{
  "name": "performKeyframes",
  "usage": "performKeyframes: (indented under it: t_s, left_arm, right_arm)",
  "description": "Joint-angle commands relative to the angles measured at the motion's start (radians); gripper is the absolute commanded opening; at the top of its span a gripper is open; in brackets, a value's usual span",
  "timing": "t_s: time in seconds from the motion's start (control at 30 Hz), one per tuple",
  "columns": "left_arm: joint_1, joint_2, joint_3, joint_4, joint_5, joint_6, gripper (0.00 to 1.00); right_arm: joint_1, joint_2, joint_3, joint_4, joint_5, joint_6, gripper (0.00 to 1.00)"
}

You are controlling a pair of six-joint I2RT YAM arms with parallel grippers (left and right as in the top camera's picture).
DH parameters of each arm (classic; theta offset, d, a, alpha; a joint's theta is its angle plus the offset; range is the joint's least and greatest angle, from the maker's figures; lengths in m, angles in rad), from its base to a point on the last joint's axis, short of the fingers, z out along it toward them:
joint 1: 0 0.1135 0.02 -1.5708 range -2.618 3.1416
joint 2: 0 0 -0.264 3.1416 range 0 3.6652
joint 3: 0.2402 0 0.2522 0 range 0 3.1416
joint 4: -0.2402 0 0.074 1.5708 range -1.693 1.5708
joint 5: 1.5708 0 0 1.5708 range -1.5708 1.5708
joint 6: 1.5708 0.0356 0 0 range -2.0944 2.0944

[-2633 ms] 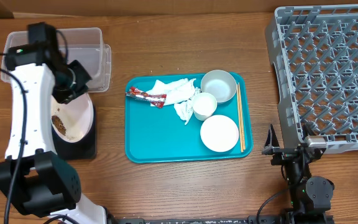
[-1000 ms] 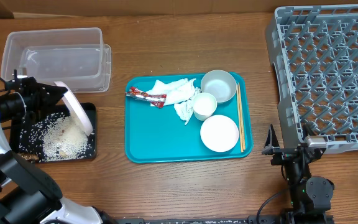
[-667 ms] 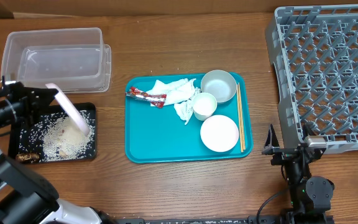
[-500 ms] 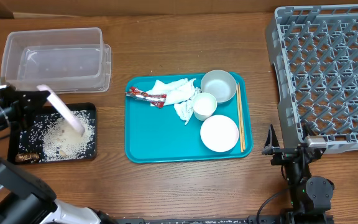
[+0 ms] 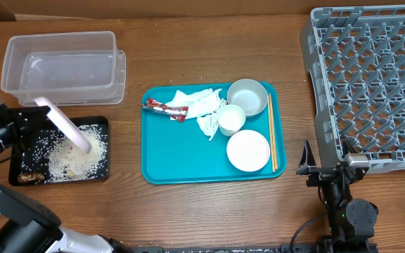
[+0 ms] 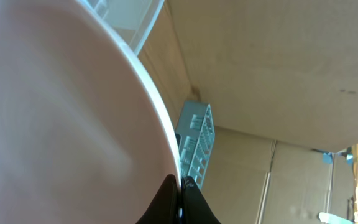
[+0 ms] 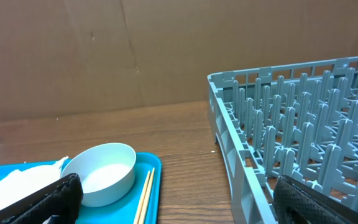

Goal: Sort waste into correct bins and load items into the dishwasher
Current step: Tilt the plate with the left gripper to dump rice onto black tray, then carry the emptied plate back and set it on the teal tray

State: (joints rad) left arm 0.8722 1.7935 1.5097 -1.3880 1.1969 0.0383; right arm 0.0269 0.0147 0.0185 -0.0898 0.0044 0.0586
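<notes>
The teal tray's bare bottom lies right of my left gripper in the overhead view, so next my left gripper should swing there, lower the plate flat and release it.
My left gripper (image 5: 29, 113) is shut on the rim of a pale pink plate (image 5: 63, 125), which stands tilted on edge over the black tray (image 5: 102, 169). White rice and a brown scrap (image 5: 30, 178) lie in that tray. In the left wrist view the plate (image 6: 61, 118) fills the left side and my fingertips (image 6: 169, 198) pinch its rim. On the teal tray (image 5: 174, 154) lie white napkins (image 5: 199, 105), a red-and-white wrapper (image 5: 164, 107), a bowl (image 5: 247, 95), a cup (image 5: 231, 119), a white plate (image 5: 248, 150) and chopsticks (image 5: 271, 133). My right gripper (image 5: 324, 167) stands open beside the dish rack (image 5: 371, 84).
The clear tub (image 5: 65, 67) stands behind the black tray at the far left. In the right wrist view the bowl (image 7: 101, 174) and chopsticks (image 7: 143, 199) sit left of the rack's wall (image 7: 241, 155). Cardboard walls the back.
The left gripper has drawn back to the left with the pink plate, which now stands steeper; rice lies spread in the black tray. The right arm has not moved.
</notes>
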Motion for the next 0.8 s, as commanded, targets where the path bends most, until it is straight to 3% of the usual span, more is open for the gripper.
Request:
performKeyframes:
  t_s: [0.0, 0.1, 0.13, 0.23, 0.43, 0.6, 0.77]
  left_arm:
    - [0.005, -0.015, -0.002, -0.05, 0.05, 0.068, 0.04]
    - [0.003, -0.016, -0.002, -0.094, 0.02, 0.04, 0.04]
    - [0.002, -0.016, -0.002, -0.174, 0.022, 0.055, 0.04]
    - [0.002, -0.016, -0.002, -0.258, 0.092, 0.223, 0.04]
    - [-0.041, -0.05, -0.003, -0.303, -0.002, 0.215, 0.04]
    - [-0.204, -0.155, -0.003, -0.303, -0.04, 0.217, 0.04]
    - [-0.481, -0.255, -0.003, -0.286, -0.126, 0.214, 0.04]
  right_arm:
    - [0.0, -0.012, -0.011, 0.006, 0.002, -0.003, 1.0]
    - [0.0, -0.012, -0.011, 0.006, 0.002, -0.003, 1.0]
    - [0.0, -0.012, -0.011, 0.006, 0.002, -0.003, 1.0]
    - [0.0, -0.012, -0.011, 0.006, 0.002, -0.003, 1.0]
    - [0.0, -0.012, -0.011, 0.006, 0.002, -0.003, 1.0]
    - [0.0, -0.012, -0.011, 0.006, 0.002, -0.003, 1.0]
    - [0.0, -0.012, -0.011, 0.006, 0.002, -0.003, 1.0]
